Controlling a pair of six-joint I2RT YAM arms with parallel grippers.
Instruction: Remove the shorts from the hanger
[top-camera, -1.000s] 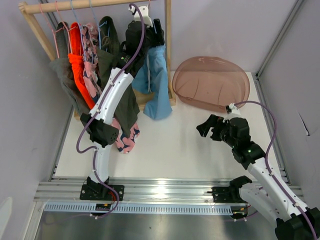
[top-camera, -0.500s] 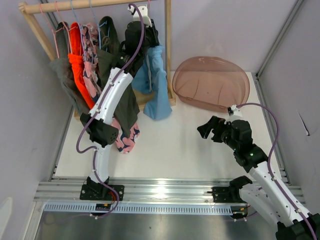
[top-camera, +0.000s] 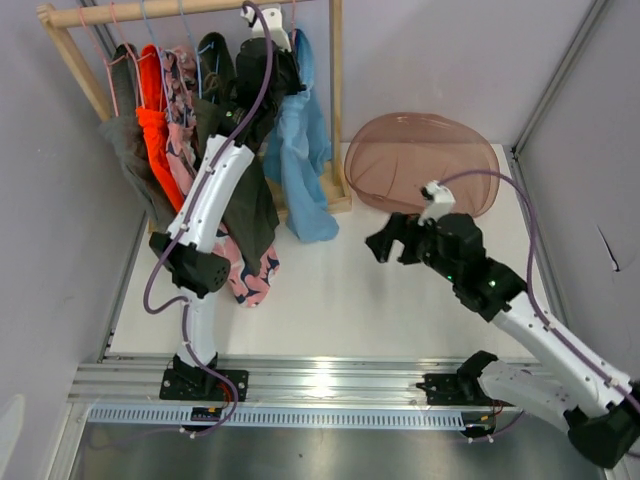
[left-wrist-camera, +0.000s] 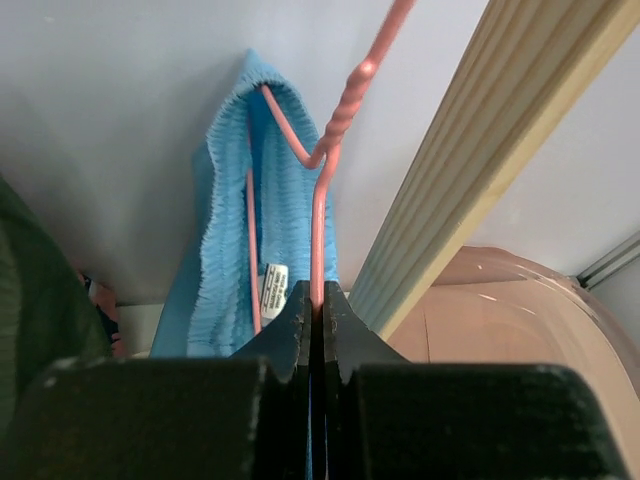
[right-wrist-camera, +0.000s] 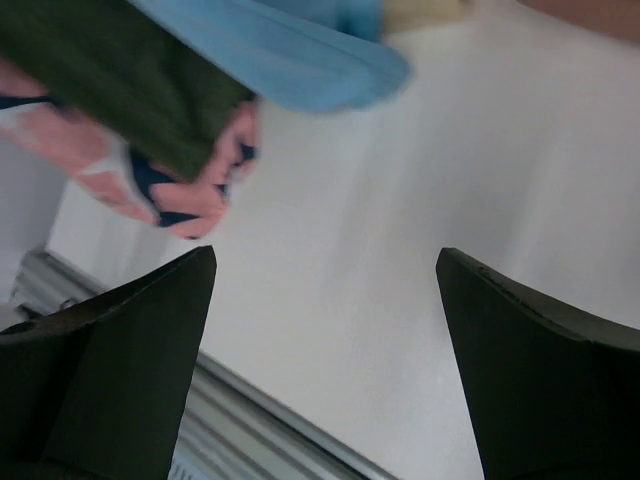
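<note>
My left gripper holds the hanger (left-wrist-camera: 318, 230), so my right gripper next swings left in the top view onto the light blue shorts' free-hanging lower fold.
The light blue shorts (top-camera: 300, 160) hang on a pink wire hanger (left-wrist-camera: 318, 230) at the right end of the wooden rack. My left gripper (left-wrist-camera: 316, 300) is shut on that hanger's wire just below its twisted neck, beside the shorts' ribbed waistband (left-wrist-camera: 225, 220). From above, the left gripper (top-camera: 285, 80) sits high against the rail. My right gripper (top-camera: 385, 243) is open over the white table, right of the shorts' lower hem (right-wrist-camera: 290, 50), with nothing between its fingers. Dark olive green shorts (top-camera: 250, 200), pink floral shorts (top-camera: 185, 150), orange shorts (top-camera: 152, 130) and grey shorts (top-camera: 125, 150) hang further left.
The rack's wooden upright (left-wrist-camera: 470, 160) stands close to the right of my left gripper. A translucent pink basin (top-camera: 425, 165) sits at the back right of the table. The table's metal rail (top-camera: 330, 385) runs along the near edge.
My left gripper has closed on the pink hanger wire and shifted up and left, swinging the blue shorts with it. The right arm has moved left toward the hanging shorts, still open.
</note>
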